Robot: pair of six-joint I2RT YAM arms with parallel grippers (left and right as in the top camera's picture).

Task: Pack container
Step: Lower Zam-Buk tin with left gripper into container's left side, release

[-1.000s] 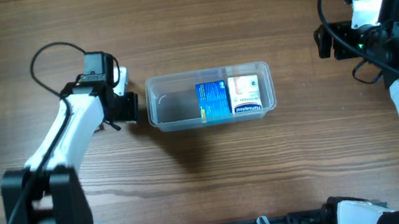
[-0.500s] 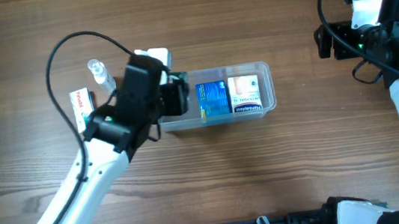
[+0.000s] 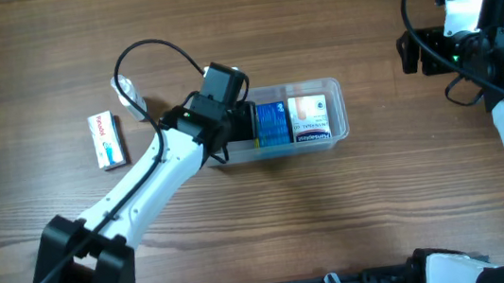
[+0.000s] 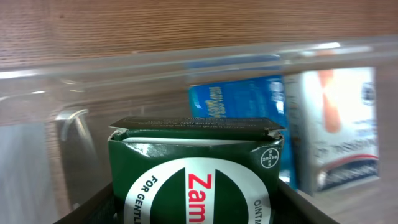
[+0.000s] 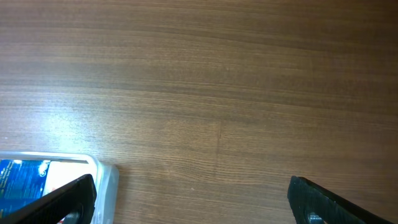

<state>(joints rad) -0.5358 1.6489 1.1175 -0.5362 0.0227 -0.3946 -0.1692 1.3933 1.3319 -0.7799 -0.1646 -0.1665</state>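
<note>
My left gripper brings the green box (image 4: 196, 162) down onto the container's bottom beside the blue box next and releases it, because that part is still empty.
The clear container (image 3: 331, 86) lies mid-table and holds a blue box (image 3: 272, 125) and a white and orange box (image 3: 310, 121) at its right end. My left gripper (image 3: 236, 124) is over the container's left end. In the left wrist view the left gripper (image 4: 196, 211) is shut on a green box (image 4: 196, 162) marked "Zam". It holds the box inside the container wall (image 4: 62, 112), with the blue box (image 4: 242, 102) and the white box (image 4: 339, 124) beyond. My right gripper (image 3: 410, 52) is open and empty at the far right. Its view shows one container corner (image 5: 106, 180).
A small white box with red and blue print (image 3: 107, 140) lies on the wooden table left of the container. A clear small bottle (image 3: 128, 94) stands near it, behind my left arm's cable.
My left arm has swung from the table left of the container to over its left end, carrying the green box. The small box and bottle have come into view. The right arm has not moved.
</note>
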